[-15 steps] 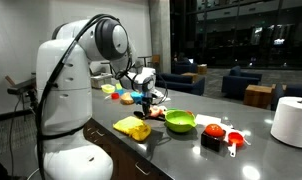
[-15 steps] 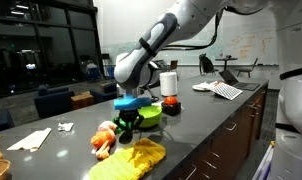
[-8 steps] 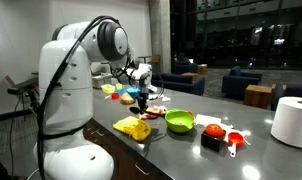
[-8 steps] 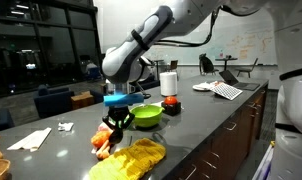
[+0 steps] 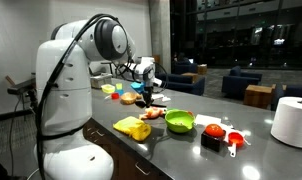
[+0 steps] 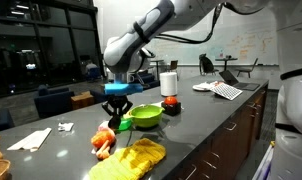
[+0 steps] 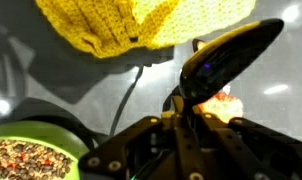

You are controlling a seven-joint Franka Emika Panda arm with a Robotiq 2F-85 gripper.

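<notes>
I should next move my gripper across to the green bowl (image 5: 179, 122) (image 7: 26, 150) and down over its open top to release the spoon's handle, as the spoon still hangs beside the bowl.
In the wrist view my gripper (image 7: 181, 112) is shut on the handle of a black spoon (image 7: 226, 58), whose dark bowl points up and to the right. A yellow knitted cloth (image 7: 141, 25) lies beyond it, and a green bowl (image 7: 26, 150) holding speckled grains sits at the lower left. Something orange (image 7: 226, 100) shows under the spoon. In both exterior views the gripper (image 6: 116, 108) (image 5: 143, 94) hangs above the counter, beside the green bowl (image 6: 144, 115) (image 5: 179, 122) and above the orange items (image 6: 103, 140).
The yellow cloth (image 6: 131, 160) (image 5: 132, 127) lies near the counter's front edge. Red items (image 5: 216, 131) sit past the bowl and a white cylinder (image 5: 291, 120) stands at the far end. Papers (image 6: 223, 90) and a napkin (image 6: 29, 139) also lie on the counter.
The gripper has moved sideways away from the green bowl and risen a little, still shut on the spoon.
</notes>
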